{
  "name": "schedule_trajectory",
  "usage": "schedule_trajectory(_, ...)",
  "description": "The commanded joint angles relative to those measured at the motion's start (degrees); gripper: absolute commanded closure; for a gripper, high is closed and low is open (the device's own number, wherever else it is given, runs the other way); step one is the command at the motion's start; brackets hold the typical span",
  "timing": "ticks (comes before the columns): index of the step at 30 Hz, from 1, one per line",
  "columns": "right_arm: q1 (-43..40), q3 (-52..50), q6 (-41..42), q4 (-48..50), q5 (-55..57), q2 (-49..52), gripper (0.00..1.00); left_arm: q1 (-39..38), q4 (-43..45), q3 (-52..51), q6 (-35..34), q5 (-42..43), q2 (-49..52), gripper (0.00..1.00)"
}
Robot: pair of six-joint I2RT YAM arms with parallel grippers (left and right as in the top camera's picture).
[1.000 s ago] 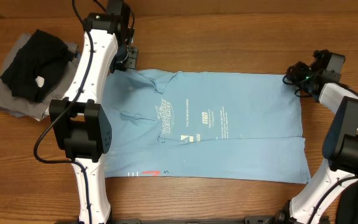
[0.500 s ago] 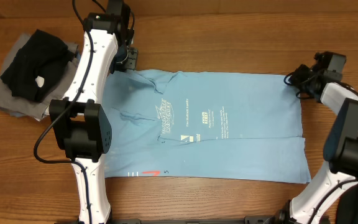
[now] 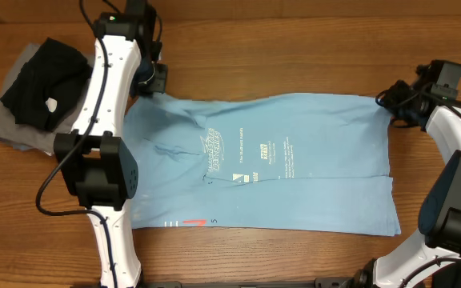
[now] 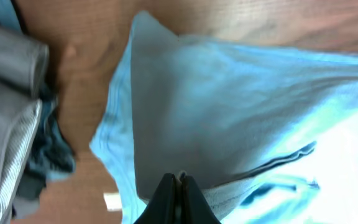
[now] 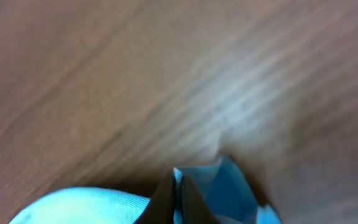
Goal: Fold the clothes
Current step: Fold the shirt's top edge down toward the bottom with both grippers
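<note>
My right gripper draws back toward the base to the end of the T-shirt's crosswise crease next. It releases the T-shirt's hem there, because the T-shirt's far part still lies unfolded.
A light blue T-shirt with white lettering lies spread across the wooden table, its far edge stretched between both arms. My left gripper is shut on the shirt's far left corner; in the left wrist view the jaws pinch the blue cloth. At the far right corner my right gripper is shut on the hem, and a small peak of blue fabric shows by the pinched jaws. Black and grey garments are piled at the far left.
The pile of grey cloth lies just left of the left gripper. Bare wooden table runs beyond the shirt's far edge and along its near edge. The arm bases stand at the front left and front right.
Both grippers have pulled outward and up with the shirt's far corners. The right gripper has shut on the hem.
</note>
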Motion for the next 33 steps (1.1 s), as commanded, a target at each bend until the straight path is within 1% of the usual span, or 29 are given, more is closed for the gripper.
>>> schedule_trajectory(1,-1.38,0.90,3.93,-2.10,-0.09,-1.81,0.96,0.61,-2.67,1.51,-1.40,3.80,-2.08,0.96)
schedule_trajectory(7,-2.97,0.90,3.74,-4.83,-5.77,-2.80,0.96,0.83,-8.79,1.51,-1.38,4.24,-2.12,0.96)
schedule_trajectory(9,-3.61,0.90,1.64,-4.81,-9.94,-3.76,0.96,0.87,-10.75,1.51,-1.36,4.39,-2.12,0.96)
schedule_trajectory(10,-4.04,0.90,0.09,-5.01,-12.70,-4.96,0.96,0.87,-12.90,1.51,-0.61,5.88,-2.12,0.96)
schedule_trajectory(14,-4.92,0.90,0.39,-8.37,-12.48,-7.76,0.96,0.87,-13.03,1.51,0.61,9.86,-2.60,0.96)
schedule_trajectory(21,-6.60,0.90,0.35,-14.25,-12.44,-11.39,0.96,1.44,-13.05,1.51,1.09,10.01,-5.53,0.96)
schedule_trajectory(28,-7.54,0.90,-0.83,-18.71,-12.46,-11.98,0.96,2.29,-13.03,1.29,1.68,10.05,-11.61,0.96)
schedule_trajectory(33,-7.56,0.90,-1.29,-22.45,-12.44,-11.98,0.96,2.16,-13.03,-2.47,1.68,11.69,-14.01,0.96)
